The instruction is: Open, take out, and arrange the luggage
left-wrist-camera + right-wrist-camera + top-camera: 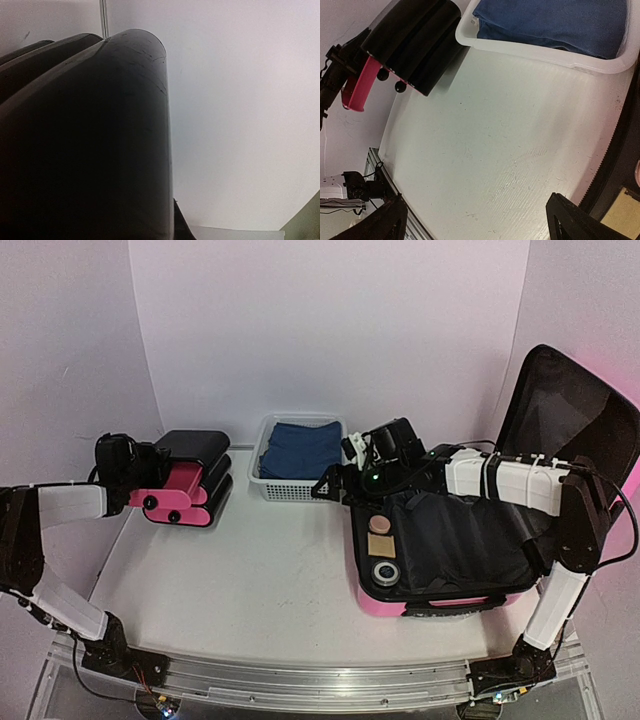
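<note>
My left gripper draws the whole black drawer unit (pixel 357 85) back toward my base over the bare tabletop back of the gripper next, and releases it there.
The luggage (pixel 430 606), a glossy pink hard-shell case, lies open at the right. Its lid (pixel 575 410) stands up against the wall, and black lining (pixel 455 540) is bunched in the base. A tan square (pixel 379 543) and a round ring (pixel 385 570) sit in its left end. My right gripper (pixel 335 483) hovers open over the table just left of the case's rim (pixel 619 150), its fingers (pixel 395 215) wide apart and nothing between them. My left gripper (pixel 150 490) is at the pulled-out pink top drawer (pixel 357 85) of the black drawer unit (pixel 200 455), closed on the edge of the unit's top shell.
A white mesh basket (pixel 262 480) holding folded blue cloth (pixel 300 448) stands at the back, between the drawer unit and the luggage. The left wrist view is about half filled by the unit's black top (pixel 85 150). Bare table (pixel 280 560) lies in front, with white walls around it.
</note>
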